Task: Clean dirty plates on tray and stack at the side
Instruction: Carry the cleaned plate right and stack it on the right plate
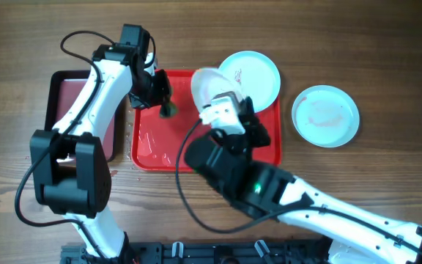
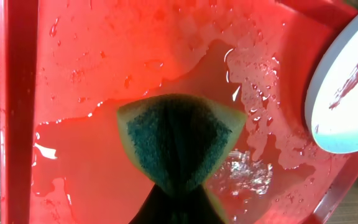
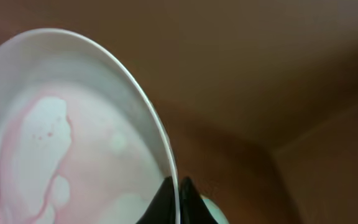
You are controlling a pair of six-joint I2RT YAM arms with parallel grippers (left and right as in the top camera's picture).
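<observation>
I need to move my right gripper across and down onto the table's turquoise plate to let go there. That plate is below my gripper and to its right in the overhead view.
The red tray point(image 1: 160, 150) lies at the table's centre, wet with water. My right gripper point(image 1: 226, 110) is shut on the rim of a white plate point(image 1: 209, 86) and holds it tilted above the tray; the plate point(image 3: 73, 143) carries pinkish watery smears and my fingertips point(image 3: 178, 190) pinch its edge. A pale turquoise plate point(image 1: 258, 73) with a reddish smear rests on the tray's far right corner and shows in the left wrist view point(image 2: 347, 93). Another turquoise plate point(image 1: 326, 115) lies on the table to the right. My left gripper point(image 1: 165, 108) is shut on a green-and-yellow sponge point(image 2: 179, 140) over the wet tray point(image 2: 79, 74).
A smaller black-rimmed tray point(image 1: 58, 88) with a dark red base sits left of the red tray, under my left arm. Water puddles point(image 2: 247, 168) lie on the red tray. Wooden table point(image 1: 387, 44) surrounds everything.
</observation>
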